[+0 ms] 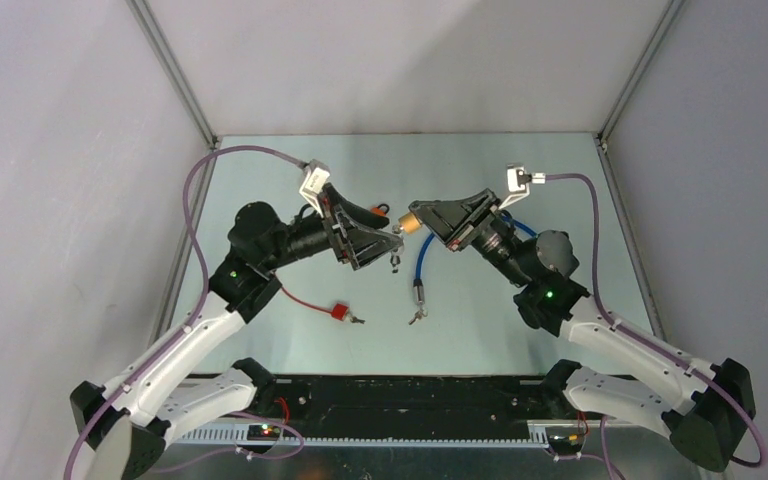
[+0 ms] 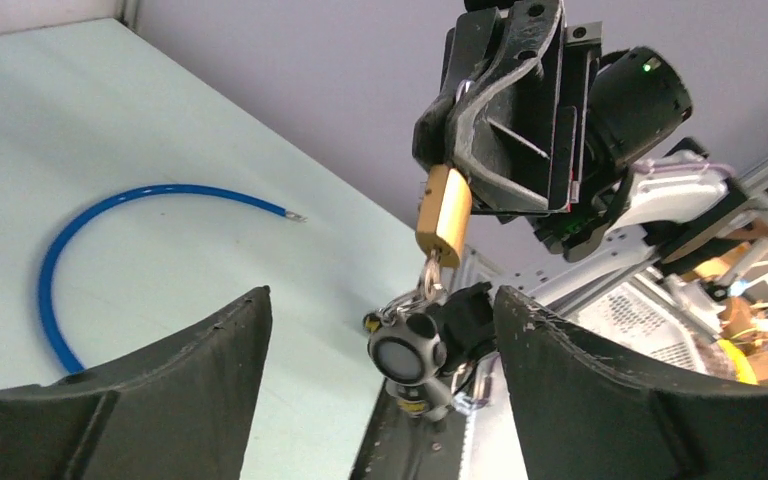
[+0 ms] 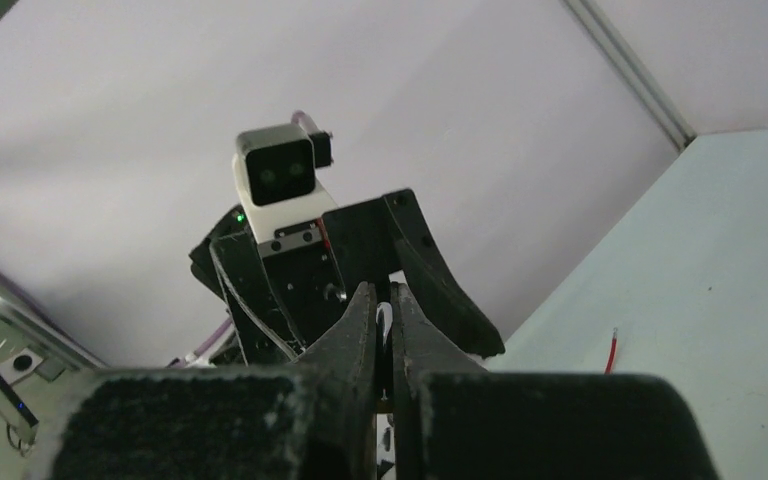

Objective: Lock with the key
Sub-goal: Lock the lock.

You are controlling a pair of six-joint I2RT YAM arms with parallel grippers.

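My right gripper will next carry the padlock (image 1: 412, 220) down and to the left in the top view, to the clear tabletop beyond the red block. It will release the padlock there.
A brass padlock (image 2: 444, 215) hangs in the air, gripped at its top by my right gripper (image 1: 422, 220), which is shut on it. The key (image 2: 430, 275) sticks up into the padlock's underside, and a ring with a round grey charm (image 2: 407, 352) dangles from it. My left gripper (image 2: 380, 340) is open, its two fingers standing wide on either side of the charm and just below the key. From above, the padlock (image 1: 412, 220) sits where the two grippers meet over the table's middle. In the right wrist view the right gripper (image 3: 384, 310) shows only a thin sliver between its pressed fingers.
A blue cable (image 1: 422, 256) curves on the table under the grippers, ending at a small metal piece (image 1: 418, 314). A red cable with a red block (image 1: 340, 312) lies near the left arm. Grey walls enclose the table on three sides.
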